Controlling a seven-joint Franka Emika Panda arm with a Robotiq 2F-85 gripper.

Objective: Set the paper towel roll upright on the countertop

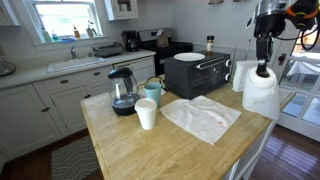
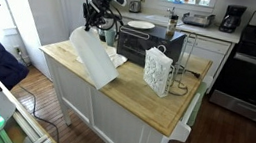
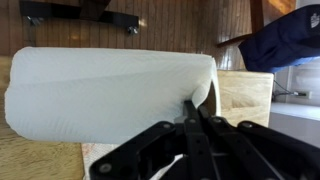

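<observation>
The roll is still leaning over the countertop's edge. My gripper needs to lift the roll's upper end next and swing the roll upright beside that edge (image 3: 243, 92).
The paper towel roll (image 1: 262, 95) is a fat white cylinder at the corner of the tan wooden countertop (image 1: 150, 150). In an exterior view it hangs tilted (image 2: 92, 56) over the countertop's (image 2: 139, 98) edge. My gripper (image 1: 263, 68) comes from above and is shut on the roll's upper end, as also seen from outside (image 2: 97, 27). In the wrist view the roll (image 3: 100, 90) fills the frame, my closed fingers (image 3: 195, 108) pinch its rim, and wood (image 3: 245, 95) shows beside it. Whether the roll's lower end touches the countertop, I cannot tell.
On the countertop stand a black toaster oven (image 1: 197, 75) with a plate on top, a glass kettle (image 1: 122, 92), a teal mug (image 1: 153, 90), a small white cup (image 1: 146, 113) and a flat white dish towel (image 1: 200, 118). The grey sink counter (image 1: 60, 68) lies behind.
</observation>
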